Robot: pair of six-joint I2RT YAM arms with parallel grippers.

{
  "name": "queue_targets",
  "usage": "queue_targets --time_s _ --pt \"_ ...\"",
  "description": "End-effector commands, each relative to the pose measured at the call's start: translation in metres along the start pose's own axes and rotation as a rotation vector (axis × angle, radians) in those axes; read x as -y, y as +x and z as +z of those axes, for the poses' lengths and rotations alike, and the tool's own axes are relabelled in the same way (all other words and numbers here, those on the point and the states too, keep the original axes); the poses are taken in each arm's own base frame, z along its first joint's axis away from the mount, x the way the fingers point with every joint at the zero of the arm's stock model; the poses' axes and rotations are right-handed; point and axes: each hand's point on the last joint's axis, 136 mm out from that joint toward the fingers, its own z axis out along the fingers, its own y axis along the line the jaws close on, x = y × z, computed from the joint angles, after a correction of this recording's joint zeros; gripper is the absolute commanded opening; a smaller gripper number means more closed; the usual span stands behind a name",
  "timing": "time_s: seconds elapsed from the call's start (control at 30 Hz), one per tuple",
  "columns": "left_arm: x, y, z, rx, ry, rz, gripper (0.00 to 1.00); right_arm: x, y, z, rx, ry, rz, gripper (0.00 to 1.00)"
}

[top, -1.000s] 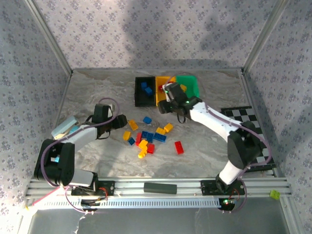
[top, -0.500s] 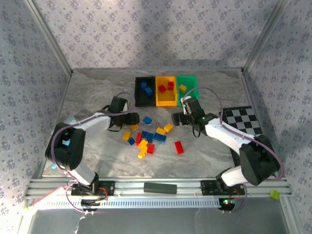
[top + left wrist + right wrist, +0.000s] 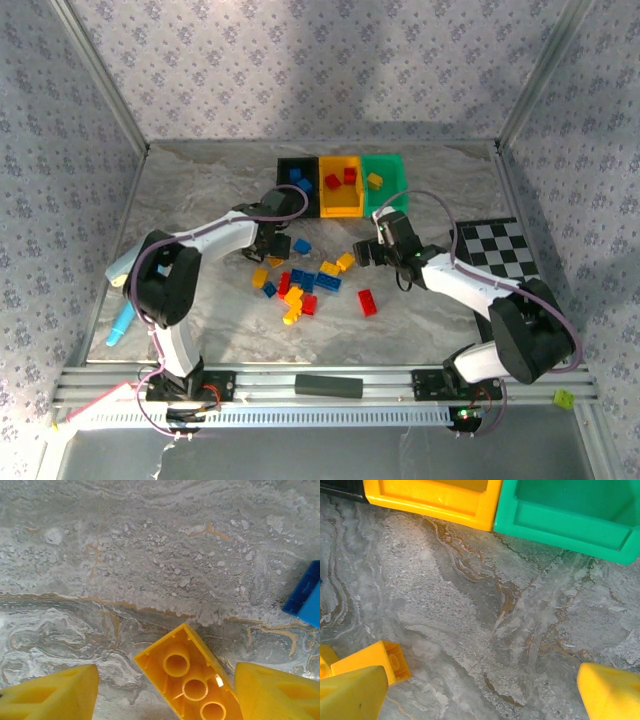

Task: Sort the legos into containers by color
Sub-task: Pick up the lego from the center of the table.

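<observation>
The left gripper moves down and toward the blue brick next to straddle the upside-down yellow brick [image 3: 195, 680], since it lies nearer that side's finger.
The containers stand in a row at the back: a black bin [image 3: 288, 203] with blue legos, a yellow bin [image 3: 341, 207] with two red ones, and a green bin [image 3: 396, 183] with a yellow one. A loose pile of legos [image 3: 300, 285] lies in the middle of the table. My left gripper [image 3: 275, 245] is open low over the table, and an upside-down yellow brick [image 3: 195, 680] lies between its fingers [image 3: 50, 692], close to the right one. My right gripper [image 3: 362, 250] is open and holds nothing. Its left finger [image 3: 350, 695] is beside a yellow brick [image 3: 375, 662].
A red brick [image 3: 367, 302] lies apart, right of the pile. A blue brick [image 3: 305, 597] sits just right of my left gripper. A checkered board [image 3: 500, 250] lies at the right, a flat black bar [image 3: 328, 386] on the front rail, and a light blue tool [image 3: 120, 325] at the left edge.
My right gripper opened over the yellow bin, left a red brick there, and drew back toward the pile. My left arm swung right and came down over the yellow brick.
</observation>
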Motion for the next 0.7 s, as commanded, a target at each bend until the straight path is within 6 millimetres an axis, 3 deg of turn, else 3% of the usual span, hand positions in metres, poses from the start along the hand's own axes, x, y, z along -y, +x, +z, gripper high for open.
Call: queue_targets --time_s 0.0,0.23,0.33,0.4,0.5,0.6,0.67 --pt "0.003 0.006 0.007 -0.047 -0.038 -0.005 0.72 -0.004 -0.010 -0.008 0.049 0.002 -0.007 0.99" --pt "0.022 0.013 0.021 -0.098 -0.002 0.008 0.68 -0.003 -0.006 -0.008 0.048 0.015 -0.017 0.99" --pt "0.022 0.015 0.022 -0.103 -0.006 0.014 0.53 0.001 -0.005 -0.007 0.044 0.042 -0.026 0.99" --pt "0.022 0.014 0.020 -0.096 -0.004 0.015 0.51 0.002 -0.005 -0.007 0.045 0.045 -0.020 0.99" --pt "0.026 0.009 0.012 -0.067 0.004 0.024 0.45 -0.002 -0.005 -0.006 0.061 0.020 0.009 0.98" --pt "0.032 -0.001 -0.001 -0.020 0.007 0.038 0.27 -0.006 -0.005 -0.004 0.069 -0.006 0.030 0.98" --pt "0.036 -0.007 -0.010 0.006 0.003 0.049 0.26 -0.006 -0.006 -0.005 0.075 -0.004 0.036 0.98"
